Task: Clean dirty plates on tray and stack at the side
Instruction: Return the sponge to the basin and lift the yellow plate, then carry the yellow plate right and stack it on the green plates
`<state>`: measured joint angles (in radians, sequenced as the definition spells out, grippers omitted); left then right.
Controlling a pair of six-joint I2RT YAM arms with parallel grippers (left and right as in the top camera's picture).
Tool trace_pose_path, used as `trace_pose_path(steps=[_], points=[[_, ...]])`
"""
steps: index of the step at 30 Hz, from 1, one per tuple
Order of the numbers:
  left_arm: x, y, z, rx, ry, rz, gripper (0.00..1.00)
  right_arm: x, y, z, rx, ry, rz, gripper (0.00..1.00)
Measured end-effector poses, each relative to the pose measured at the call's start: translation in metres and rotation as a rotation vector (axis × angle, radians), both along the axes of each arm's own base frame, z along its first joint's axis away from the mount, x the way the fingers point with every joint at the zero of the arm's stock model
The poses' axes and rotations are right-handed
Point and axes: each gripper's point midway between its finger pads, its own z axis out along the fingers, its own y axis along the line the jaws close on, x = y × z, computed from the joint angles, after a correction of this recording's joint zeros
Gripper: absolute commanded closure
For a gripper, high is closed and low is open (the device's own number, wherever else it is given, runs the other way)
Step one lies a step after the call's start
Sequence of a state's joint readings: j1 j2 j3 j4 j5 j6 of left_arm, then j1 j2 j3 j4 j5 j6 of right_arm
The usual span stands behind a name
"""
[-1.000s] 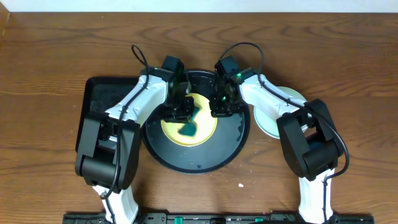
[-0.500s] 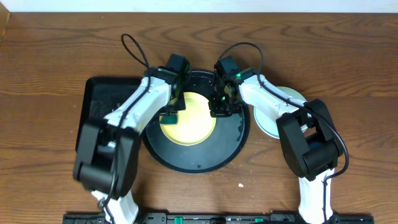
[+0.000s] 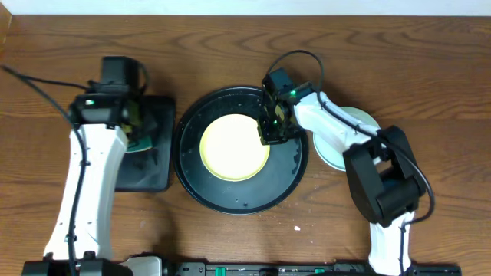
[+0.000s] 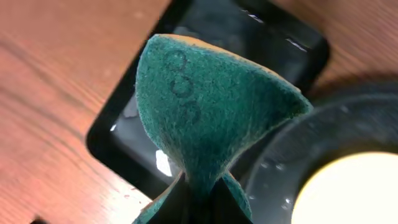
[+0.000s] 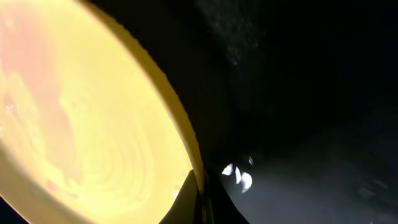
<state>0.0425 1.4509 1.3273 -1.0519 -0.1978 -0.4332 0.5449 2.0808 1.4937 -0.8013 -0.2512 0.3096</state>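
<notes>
Next, my right gripper will lift and tilt the yellow plate [image 3: 234, 146], carry it over the mint-blue plates, lower and release it, since they sit to its right in the overhead view.
The pale yellow plate [image 3: 234, 146] lies in the round black tray [image 3: 230, 205]. In the right wrist view the plate [image 5: 81, 124] shows a faint reddish smear. My right gripper [image 3: 268, 135] is shut on the plate's right rim, one finger inside and one outside [image 5: 200, 199]. My left gripper [image 3: 136, 138] is shut on a teal sponge [image 4: 205, 118] and holds it over the rectangular black tray [image 3: 157, 153]. Pale mint-blue plates [image 3: 357, 120] lie stacked on the table right of the round tray, partly hidden under the right arm.
The rectangular tray [image 4: 280, 43] sits just left of the round tray [image 4: 348, 124], nearly touching it. A small white crumb [image 3: 298, 227] lies on the table in front of the round tray. The right arm's cable loops above the round tray's far rim.
My left gripper has lifted the sponge off the yellow plate and swung left to above the rectangular tray. The right gripper has stayed on the plate's rim.
</notes>
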Motion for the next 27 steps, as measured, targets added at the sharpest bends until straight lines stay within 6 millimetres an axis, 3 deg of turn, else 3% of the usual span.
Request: trace_pose_path(steps=[5, 7, 9, 17, 27], points=[[-0.001, 0.016, -0.014, -0.046, 0.043, 0.047, 0.93, 0.010, -0.002, 0.071, -0.139, -0.294, 0.069, 0.99], [-0.001, 0.017, -0.023, -0.080, 0.066, 0.058, 0.92, 0.012, 0.001, 0.114, -0.213, -0.465, 0.102, 0.99], [0.001, 0.014, -0.033, -0.110, 0.092, 0.052, 0.93, 0.011, -0.001, 0.139, -0.319, -0.598, 0.125, 0.99], [0.002, 0.009, -0.038, -0.138, 0.106, 0.045, 0.93, -0.002, 0.002, 0.200, -0.636, -0.940, 0.150, 0.99], [0.002, 0.009, -0.038, -0.140, 0.106, 0.044, 0.93, -0.021, 0.003, 0.263, -0.880, -1.226, 0.056, 0.99]])
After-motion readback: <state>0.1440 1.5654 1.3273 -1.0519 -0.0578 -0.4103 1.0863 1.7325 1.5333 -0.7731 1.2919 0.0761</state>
